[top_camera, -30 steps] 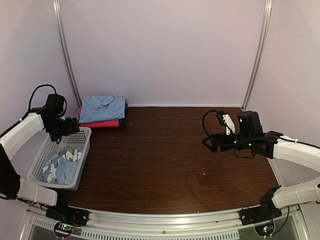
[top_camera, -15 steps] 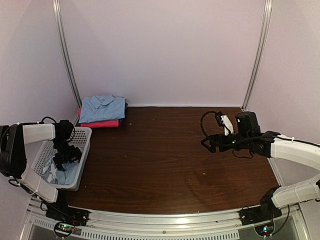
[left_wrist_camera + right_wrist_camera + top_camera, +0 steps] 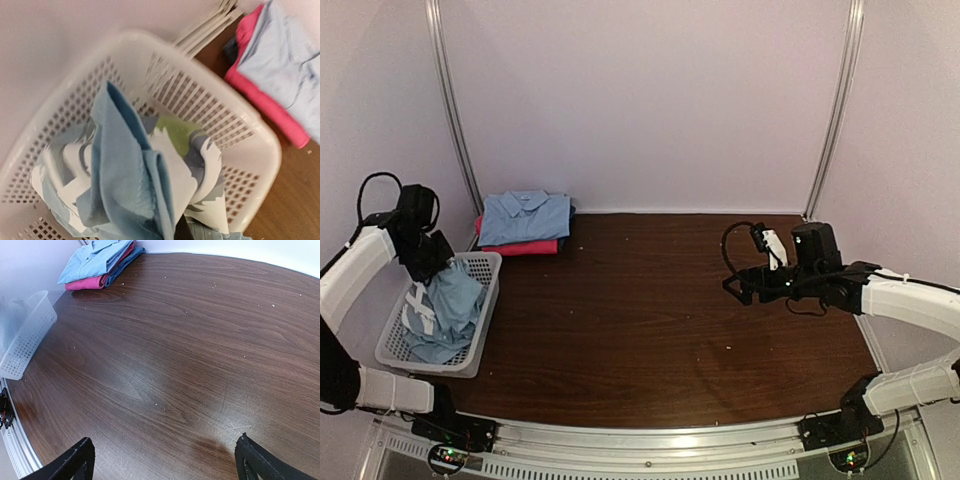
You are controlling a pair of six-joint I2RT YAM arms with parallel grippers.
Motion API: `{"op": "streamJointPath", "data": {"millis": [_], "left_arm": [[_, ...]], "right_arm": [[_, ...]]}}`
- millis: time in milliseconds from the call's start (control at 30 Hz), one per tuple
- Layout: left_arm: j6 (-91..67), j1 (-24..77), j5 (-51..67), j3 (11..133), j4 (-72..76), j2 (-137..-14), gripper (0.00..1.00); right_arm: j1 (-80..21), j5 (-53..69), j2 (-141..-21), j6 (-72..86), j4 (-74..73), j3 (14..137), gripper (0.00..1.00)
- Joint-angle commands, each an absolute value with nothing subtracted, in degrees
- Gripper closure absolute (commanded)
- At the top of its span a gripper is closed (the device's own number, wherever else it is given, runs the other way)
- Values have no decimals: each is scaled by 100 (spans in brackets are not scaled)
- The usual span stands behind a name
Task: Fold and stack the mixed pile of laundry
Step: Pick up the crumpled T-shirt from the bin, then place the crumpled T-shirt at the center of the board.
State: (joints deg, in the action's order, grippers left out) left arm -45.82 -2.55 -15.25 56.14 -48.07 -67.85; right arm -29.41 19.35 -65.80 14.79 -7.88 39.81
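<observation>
The garment needs to go high above the basket next, lifted by my left gripper. My left gripper will then swing toward the right gripper and let go while still high, tossing the garment onto empty wood, where it has room (image 3: pixel 625 312).
The crumpled T-shirt hangs in a white perforated basket (image 3: pixel 486 276) at the table's left edge. It is light blue cloth with white print. My left gripper (image 3: pixel 431 263) is above the basket's far end, shut on the crumpled T-shirt (image 3: pixel 131 175) that hangs bunched from it into the basket. Cloth hides nearly all of its fingers in the left wrist view. A printed white, grey and green part of the crumpled T-shirt (image 3: pixel 192 165) lies beside that fold. My right gripper (image 3: pixel 165 460) hovers open over bare wood at the right, with nothing between its fingers.
A folded light blue collared shirt (image 3: pixel 525 216) rests on a magenta cloth (image 3: pixel 523 247) at the back left corner, just beyond the basket. The dark wooden table (image 3: pixel 660 310) is walled by pale panels behind and at both sides.
My left gripper dipped into the basket, shut on the crumpled T-shirt and rose with it, so cloth now heaps up higher. The right arm has barely moved.
</observation>
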Motion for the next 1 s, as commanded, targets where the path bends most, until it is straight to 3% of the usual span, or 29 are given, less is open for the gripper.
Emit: {"op": "streamJointPath", "data": {"millis": [0,233,533,633,733,767,867,900,967], "left_arm": [[-3801,-286,-1778,7090,-4815,-6863,100],[-2931,-45,-129,9390,-3853,-7463,100],[-1799,2747,1009,13803,-3940,-9889,100],[-1835,3343,1627,14281,-3690,-10379,100],[-1826,3700,2129,13962,-3588,-10503,99],[-1843,3701,2214,13705,-3597,-10471,94],[-1787,3367,1379,12821,-4063,-10278,37],[-2014,3103,1246,12342,-4107,-10148,27],[-2426,2498,1480,11055,-3673,-9712,20]], "right_arm": [[-2869,2048,-6618,1441,-643,4173,2],[-2848,2098,-6665,1468,-602,4280,2],[-2709,2198,-6626,1547,-597,4378,2],[-2638,2210,-6523,1564,-659,4371,2],[-2501,2210,-6387,1556,-793,4360,2],[-2454,2214,-6336,1550,-838,4349,2],[-2352,2211,-6164,1513,-964,4297,2],[-2329,2202,-6123,1499,-999,4271,2],[-2273,2186,-6056,1473,-1051,4219,2]]}}
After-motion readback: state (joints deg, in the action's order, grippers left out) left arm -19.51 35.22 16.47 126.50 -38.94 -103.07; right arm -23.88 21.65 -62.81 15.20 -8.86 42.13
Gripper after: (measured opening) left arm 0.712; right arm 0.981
